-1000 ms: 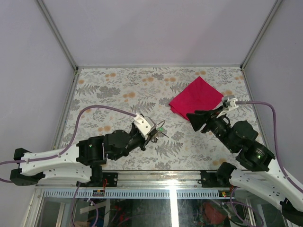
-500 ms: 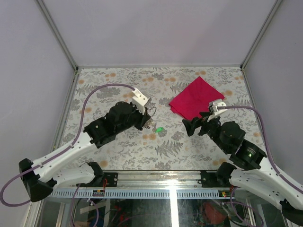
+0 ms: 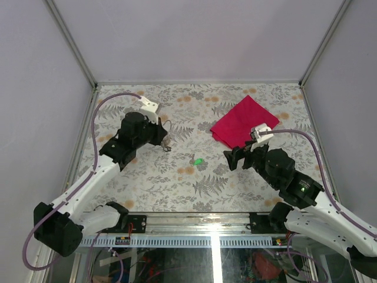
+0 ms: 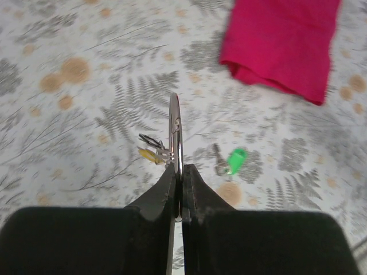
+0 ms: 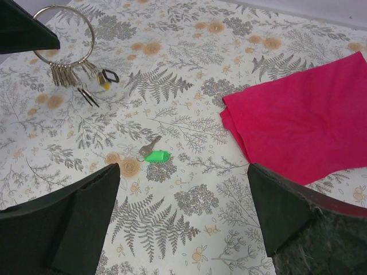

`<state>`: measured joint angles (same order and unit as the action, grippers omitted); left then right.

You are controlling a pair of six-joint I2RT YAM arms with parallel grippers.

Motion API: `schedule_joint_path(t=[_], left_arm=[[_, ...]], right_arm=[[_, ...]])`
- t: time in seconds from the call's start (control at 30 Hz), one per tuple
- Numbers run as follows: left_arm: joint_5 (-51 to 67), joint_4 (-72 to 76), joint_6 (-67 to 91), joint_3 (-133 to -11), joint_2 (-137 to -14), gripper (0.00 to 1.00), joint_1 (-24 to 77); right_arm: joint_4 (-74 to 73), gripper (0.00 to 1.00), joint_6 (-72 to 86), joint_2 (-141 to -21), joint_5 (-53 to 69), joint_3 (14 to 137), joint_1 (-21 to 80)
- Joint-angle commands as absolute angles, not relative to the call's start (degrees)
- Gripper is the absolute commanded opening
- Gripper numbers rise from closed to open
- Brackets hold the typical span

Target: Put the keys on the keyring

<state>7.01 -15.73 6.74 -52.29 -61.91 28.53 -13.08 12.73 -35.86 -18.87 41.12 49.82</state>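
My left gripper swings to the left in the top view next and brings the keyring (image 4: 175,129) down onto the table near the wall, where the table is empty.
My left gripper (image 3: 164,136) is shut on the keyring (image 4: 175,129), a thin silver ring seen edge-on between the jaws and held above the table. The ring (image 5: 63,33) carries several small metal keys (image 5: 67,74), a black tag (image 5: 110,75) and a pale yellow tag (image 4: 148,154). One more key with a green tag (image 3: 198,161) lies loose on the table; it also shows in the left wrist view (image 4: 235,160) and the right wrist view (image 5: 156,156). My right gripper (image 5: 183,170) is open and empty, right of the green tag and above the table.
A folded red cloth (image 3: 244,121) lies at the back right of the floral tabletop (image 3: 194,188), close behind my right gripper. Grey walls with metal corner posts close in the table on three sides.
My left arm has swung back and to the left with the ring. The green-tagged key, near its jaws one second ago, now lies on the table. My right gripper has shifted slightly left.
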Motion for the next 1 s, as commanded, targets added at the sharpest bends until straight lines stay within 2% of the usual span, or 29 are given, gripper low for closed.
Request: schedule_joint_path(t=[0.0,0.43,0.7,0.8,0.97], left_arm=[[9.02,-7.79,9.9,-48.26,-62.29,0.0,21.56],[3.34,-5.75,16.71,-42.7,-67.09,0.02,2.82],[12.95,-0.83,17.65,-47.64,-79.81,0.02,-6.41],[14.28,-0.86,16.19,-52.7,-85.65,0.07,-6.9],[12.39,-0.39,15.17,-59.15,-93.68,0.25,-7.16]], right_arm=[[-11.95,0.99,14.24,-34.99,-19.95,39.76,49.59],[-13.85,0.99,16.98,-36.4,-19.53,37.46,49.66],[-14.74,0.99,16.41,-34.38,-20.09,36.17,49.62],[-15.37,0.99,15.67,-34.65,-20.26,36.77,49.62],[-16.76,0.99,16.48,-35.23,-20.93,38.11,49.66]])
